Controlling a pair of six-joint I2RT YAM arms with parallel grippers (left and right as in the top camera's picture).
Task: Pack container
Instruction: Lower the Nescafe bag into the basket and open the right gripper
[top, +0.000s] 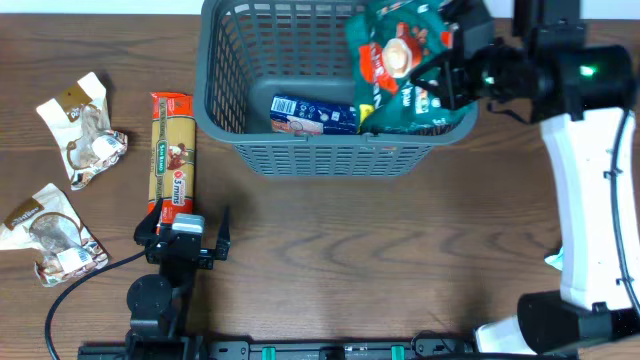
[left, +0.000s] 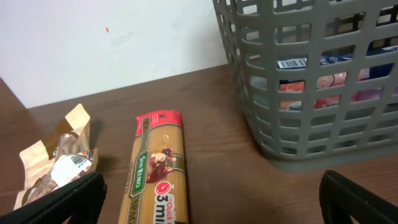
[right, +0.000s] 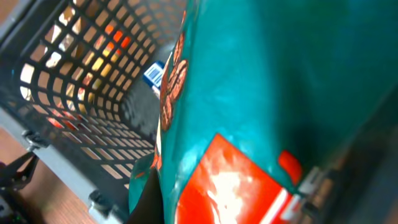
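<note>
Next, my right gripper moves down and to the left in the overhead view to release the bag beside the blue packet, since it hangs above the container (top: 225, 95).
The dark grey lattice container (top: 225, 95) stands at the back centre, also in the left wrist view (left: 292, 124) and the right wrist view (right: 68, 112). A blue packet (top: 312, 115) lies on its floor. My right gripper (top: 445, 70) is shut on a teal and red bag (top: 400, 65) that fills the right wrist view (right: 261, 93), held over the container's right side. My left gripper (top: 185, 240) is open and empty, low over the near end of a yellow spaghetti packet (top: 171, 160), which also shows between the fingers in the left wrist view (left: 157, 171).
Two crumpled beige and silver packets lie at the left, one (top: 82, 128) further back and one (top: 48, 235) nearer the front; one shows in the left wrist view (left: 59, 162).
</note>
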